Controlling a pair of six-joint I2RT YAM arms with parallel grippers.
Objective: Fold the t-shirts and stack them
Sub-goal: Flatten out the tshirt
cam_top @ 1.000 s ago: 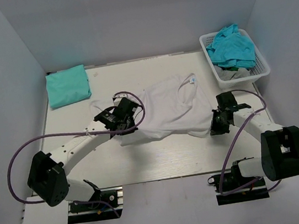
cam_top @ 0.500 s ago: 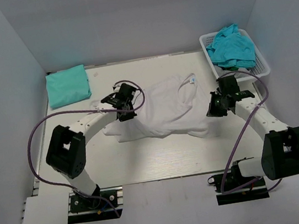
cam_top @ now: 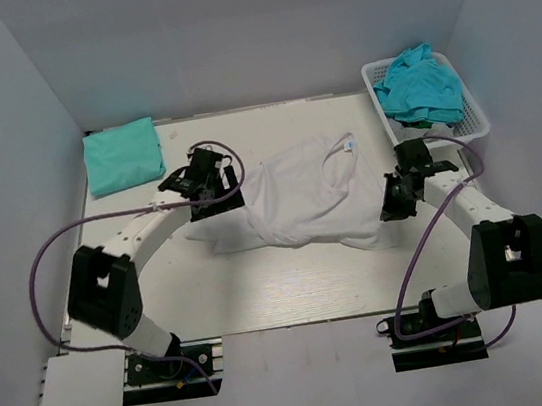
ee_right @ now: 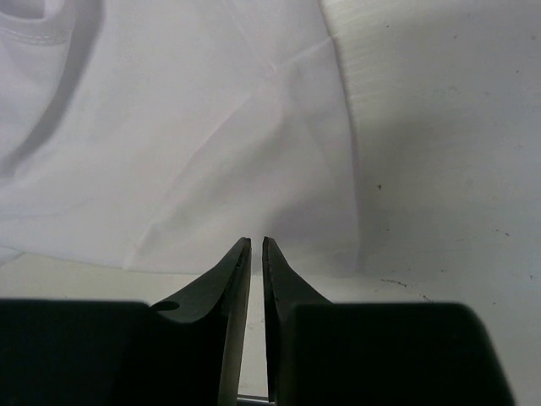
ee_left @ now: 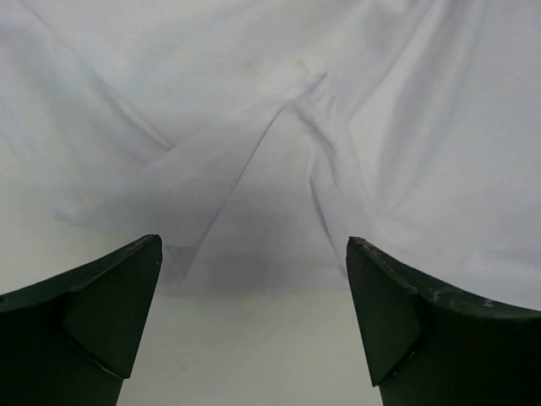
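My open left gripper comes down next toward the shirt's middle, onto the tip of the pointed fold [cam_top: 262, 186] [ee_left: 318, 83].
A white t-shirt [cam_top: 300, 194] with a small blue neck label [cam_top: 351, 145] lies crumpled in the middle of the table. My left gripper [cam_top: 210, 183] is at its left edge, wide open. In the left wrist view the left gripper [ee_left: 254, 254] has nothing between its fingers [ee_left: 110, 313], and the white t-shirt [ee_left: 279, 110] lies just ahead. My right gripper [cam_top: 395, 201] is at the shirt's right edge. In the right wrist view the right gripper [ee_right: 254, 244] is parted by a narrow slit and holds nothing, with the white t-shirt [ee_right: 169, 127] in front of it.
A folded turquoise t-shirt [cam_top: 123, 155] lies at the table's far left corner. A white lattice basket [cam_top: 471, 119] at the far right holds more crumpled turquoise t-shirts [cam_top: 421, 86]. White walls close in three sides.
Both grippers carried the white t-shirt's near edge toward the far side, then let go. The left jaws sprang wide open and the right jaws parted slightly.
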